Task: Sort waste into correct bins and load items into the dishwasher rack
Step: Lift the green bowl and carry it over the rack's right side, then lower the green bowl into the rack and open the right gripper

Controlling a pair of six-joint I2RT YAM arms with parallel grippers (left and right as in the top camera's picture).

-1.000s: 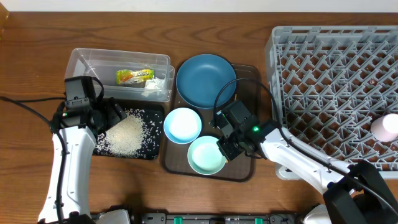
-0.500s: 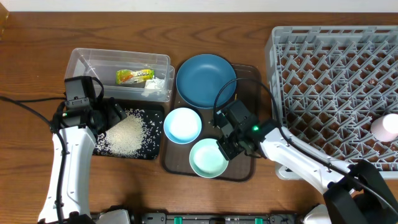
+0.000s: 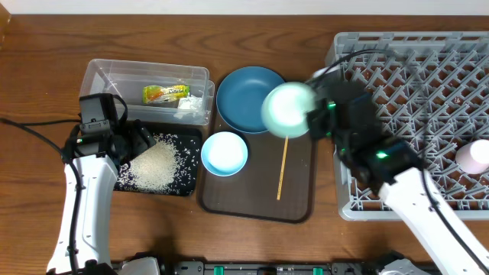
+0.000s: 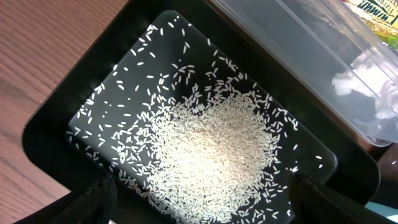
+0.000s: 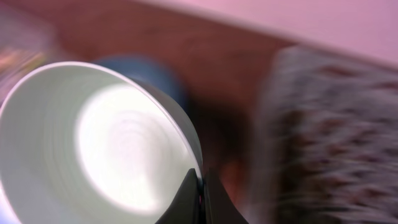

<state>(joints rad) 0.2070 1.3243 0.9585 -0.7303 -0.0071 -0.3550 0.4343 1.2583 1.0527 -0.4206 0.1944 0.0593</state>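
Note:
The rack's empty far corner beyond the cup lies to the right in the overhead view, so next my right gripper needs to carry, lower and release the bowl there.
My right gripper (image 3: 313,114) is shut on the rim of the mint bowl (image 3: 286,109) and holds it in the air between the dark blue plate (image 3: 248,97) and the grey dishwasher rack (image 3: 412,99); the bowl (image 5: 93,149) fills the blurred right wrist view, jaws (image 5: 200,199) pinching its edge. The white-blue bowl (image 3: 224,153) and wooden stick (image 3: 282,168) lie on the brown tray (image 3: 256,202). The pink-white cup (image 3: 474,156) sits in the rack. My left gripper (image 4: 199,208) is open above the rice (image 4: 217,155) in the black tray (image 4: 56,134). The wrapper (image 3: 166,93) and tissue (image 3: 189,105) lie in the clear tub (image 3: 103,76).
The black tray (image 3: 191,137) sits just in front of the clear tub, left of the brown tray. The rack fills the right side of the table. Bare wooden table (image 3: 229,244) lies along the front edge.
My right gripper has lifted the mint bowl off the brown tray and swung it up and right toward the rack, uncovering the wooden stick. The left arm has not moved.

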